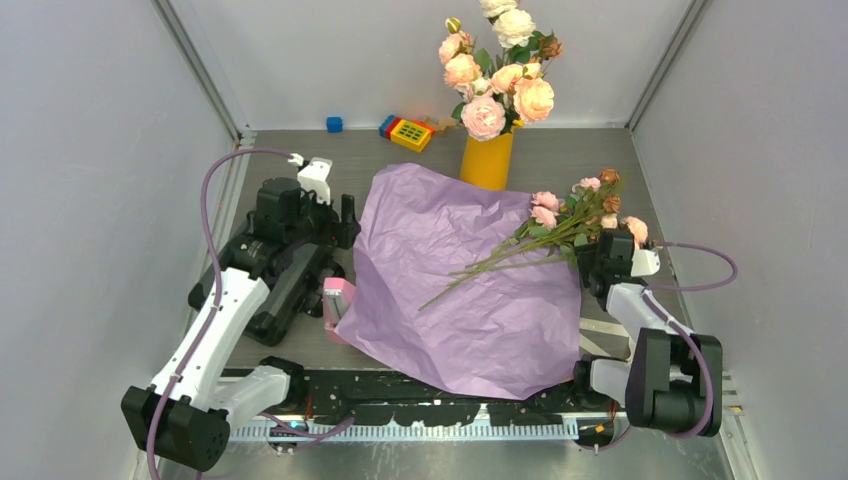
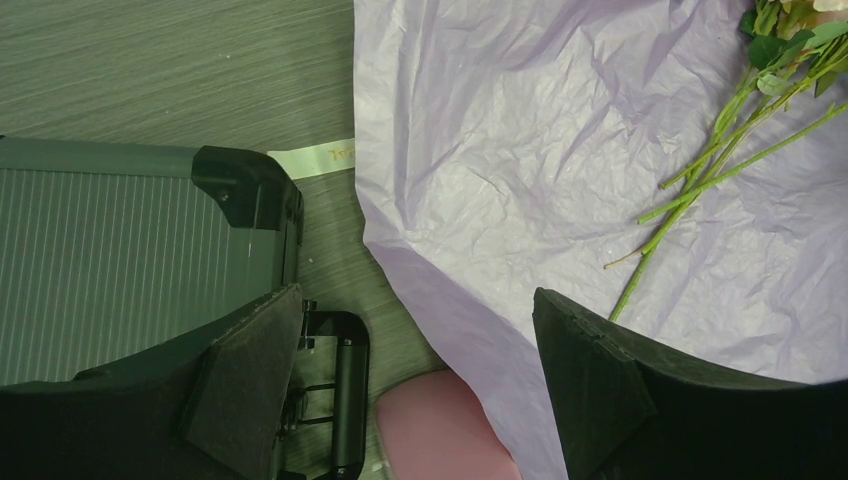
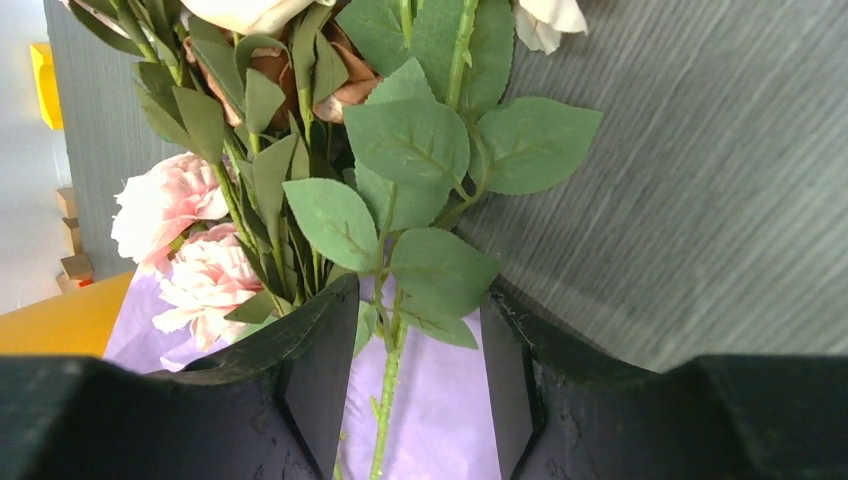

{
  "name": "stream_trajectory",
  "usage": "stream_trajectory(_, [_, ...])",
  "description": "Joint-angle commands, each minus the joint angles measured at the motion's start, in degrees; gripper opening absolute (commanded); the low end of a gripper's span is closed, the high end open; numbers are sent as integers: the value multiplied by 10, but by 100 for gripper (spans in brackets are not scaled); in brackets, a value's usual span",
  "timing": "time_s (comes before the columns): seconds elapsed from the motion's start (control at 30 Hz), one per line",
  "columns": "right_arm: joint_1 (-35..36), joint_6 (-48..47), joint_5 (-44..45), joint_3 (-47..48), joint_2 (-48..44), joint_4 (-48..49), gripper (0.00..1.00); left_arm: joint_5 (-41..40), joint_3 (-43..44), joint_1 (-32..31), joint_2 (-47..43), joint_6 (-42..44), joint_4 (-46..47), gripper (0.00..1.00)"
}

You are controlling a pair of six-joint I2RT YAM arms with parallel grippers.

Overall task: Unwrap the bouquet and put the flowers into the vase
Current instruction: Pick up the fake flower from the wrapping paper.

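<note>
My right gripper's fingers should move a little lower and outward next, before closing from both sides on the green stem by the lowest leaves, as it is still below their tips.
The bouquet's lilac paper (image 1: 460,270) lies spread flat on the table, and the flowers (image 1: 585,210) rest on its right part. Their thin green stems (image 2: 700,180) point toward the paper's middle. My right gripper (image 1: 597,252) sits at the leafy part just below the blooms. In the right wrist view its jaws (image 3: 415,340) stand open above one green stem (image 3: 385,400), and neither pad touches it. My left gripper (image 1: 345,222) is open and empty above the paper's left edge (image 2: 420,390). The yellow-orange vase (image 1: 487,160) stands behind the paper, holding bigger pale roses (image 1: 500,60).
A pink object (image 1: 338,300) pokes out from under the paper's left edge, also visible in the left wrist view (image 2: 440,435). Colourful toy blocks (image 1: 405,131) and a blue cube (image 1: 334,124) sit at the back. Grey walls enclose the table on three sides.
</note>
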Motion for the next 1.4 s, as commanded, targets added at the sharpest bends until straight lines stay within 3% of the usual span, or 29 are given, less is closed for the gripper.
stream_trajectory(0.0, [-9, 3, -18, 6, 39, 91, 52, -1, 0, -3, -10, -4, 18, 87])
stream_trajectory(0.2, [-13, 5, -15, 15, 87, 121, 42, -2, 2, -3, -6, -3, 17, 87])
stream_trajectory(0.47, [-18, 8, -7, 12, 126, 150, 40, -3, 2, -3, -2, -2, 16, 88])
stream_trajectory(0.67, [-21, 9, -1, 9, 123, 156, 24, -5, 2, -3, -2, -2, 16, 88])
stream_trajectory(1.0, [-21, 13, 40, -2, -20, 63, 1, -4, 1, -3, -7, -2, 16, 87])
stream_trajectory(1.37, [-21, -44, 84, 32, -193, -78, 0, -3, 1, -3, -16, -3, 17, 87])
